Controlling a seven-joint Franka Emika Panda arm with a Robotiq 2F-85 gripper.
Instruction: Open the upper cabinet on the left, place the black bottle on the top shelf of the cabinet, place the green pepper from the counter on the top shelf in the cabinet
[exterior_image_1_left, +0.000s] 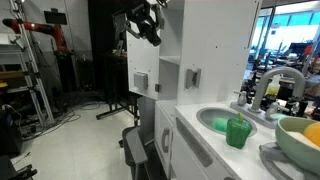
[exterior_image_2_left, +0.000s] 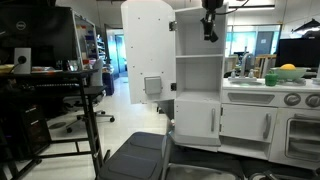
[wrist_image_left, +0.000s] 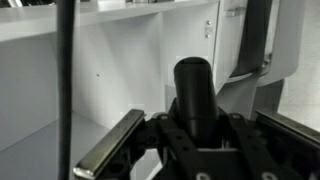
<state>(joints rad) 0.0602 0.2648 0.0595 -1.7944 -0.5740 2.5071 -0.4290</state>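
The top shelf (exterior_image_2_left: 198, 56) is clear because the cabinet door is swung open, so my gripper will next move down and in through the cabinet's upper opening to let go of the black bottle there.
My gripper (wrist_image_left: 198, 118) is shut on the black bottle (wrist_image_left: 195, 92), whose dark neck stands up between the fingers (wrist_image_left: 112, 145). In both exterior views the gripper (exterior_image_2_left: 210, 24) (exterior_image_1_left: 148, 22) hangs high at the top of the upper cabinet (exterior_image_2_left: 198, 75), in front of its upper opening. The arched cabinet door (exterior_image_2_left: 148, 50) stands swung open to the side, its grey handle (exterior_image_1_left: 140, 80) showing. White shelf boards (wrist_image_left: 45, 145) fill the wrist view behind the bottle. The green pepper (exterior_image_1_left: 237, 131) sits on the counter (exterior_image_1_left: 205, 140) beside the sink.
A grey curved faucet (exterior_image_1_left: 275, 85) rises behind the sink. A pale yellow-green bowl (exterior_image_1_left: 300, 140) sits at the counter's far end. Below are lower white cabinet doors (exterior_image_2_left: 245, 122). A desk with a monitor (exterior_image_2_left: 40, 45) and office chairs (exterior_image_2_left: 135, 155) stand on the floor nearby.
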